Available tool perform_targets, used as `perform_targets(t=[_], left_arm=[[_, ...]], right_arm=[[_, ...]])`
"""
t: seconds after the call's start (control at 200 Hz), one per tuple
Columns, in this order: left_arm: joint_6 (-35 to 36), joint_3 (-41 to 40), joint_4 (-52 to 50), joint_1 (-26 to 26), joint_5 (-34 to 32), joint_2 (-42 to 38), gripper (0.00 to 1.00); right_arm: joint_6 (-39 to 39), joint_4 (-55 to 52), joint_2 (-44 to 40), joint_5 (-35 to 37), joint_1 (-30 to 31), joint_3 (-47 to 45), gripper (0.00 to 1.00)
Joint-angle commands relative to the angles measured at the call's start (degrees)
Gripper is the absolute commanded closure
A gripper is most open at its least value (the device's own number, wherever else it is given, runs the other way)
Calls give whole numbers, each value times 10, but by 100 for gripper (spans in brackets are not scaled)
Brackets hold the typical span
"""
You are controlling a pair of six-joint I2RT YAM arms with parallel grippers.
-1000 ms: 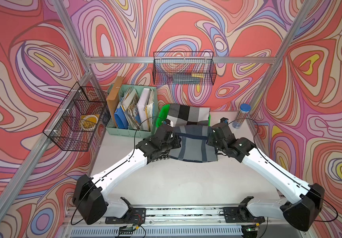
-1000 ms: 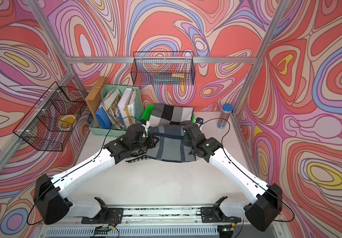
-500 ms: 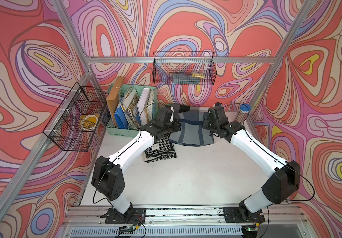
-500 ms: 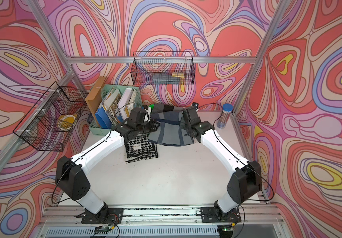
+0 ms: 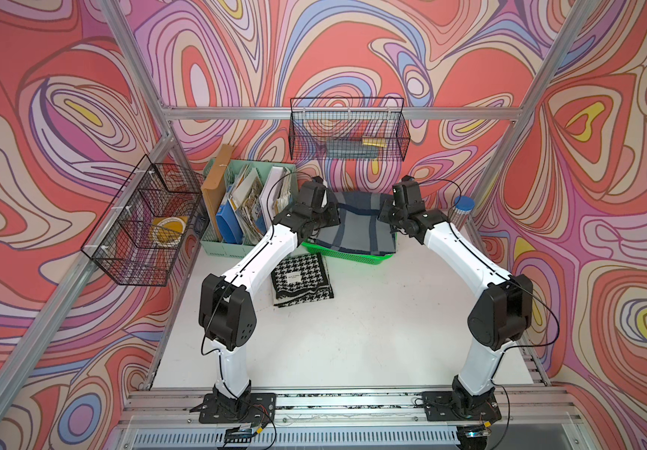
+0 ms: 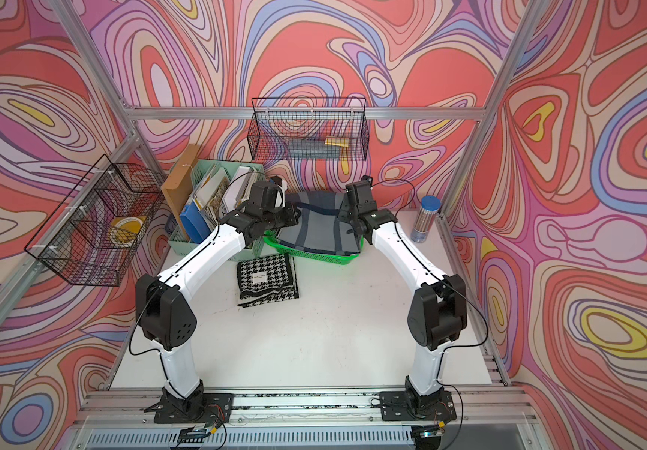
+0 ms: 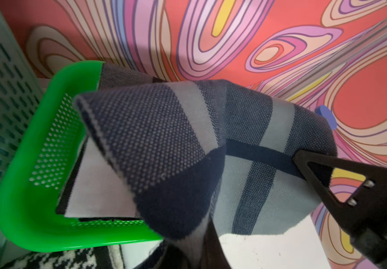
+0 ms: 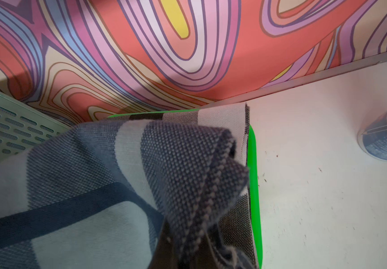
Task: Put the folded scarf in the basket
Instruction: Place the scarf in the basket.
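Note:
The scarf's corner in my left gripper goes down to the basket's end by the file organiser below next, as it still hangs raised. My left gripper then releases it there.
The folded scarf, blue-grey plaid, hangs between my two grippers over the bright green basket at the back of the table. Its front part rests on the basket while the rear edge is held up. My left gripper is shut on the scarf's left corner. The right gripper is shut on the right corner. Underneath, a black, white and grey checked cloth lies inside the basket.
A black-and-white houndstooth cloth lies on the table just in front of the basket. A mint green file organiser stands left of the basket. Black wire baskets hang on the back wall and left wall. A blue-lidded cylinder stands at the right.
Both arms carried the plaid scarf from the middle of the table back over the green basket. The houndstooth cloth that lay under it now shows on the table.

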Motion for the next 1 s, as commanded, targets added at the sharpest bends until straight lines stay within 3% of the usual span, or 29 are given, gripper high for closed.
perform_targets(t=[0.0, 0.521, 0.996], left_arm=[[23, 30, 3, 12, -9, 22, 100], [19, 94, 38, 32, 3, 118, 100], [23, 148, -4, 37, -16, 170, 100]], right_arm=[[1, 13, 22, -9, -4, 24, 100], [2, 25, 82, -10, -38, 58, 100], [0, 22, 143, -36, -67, 91, 100]])
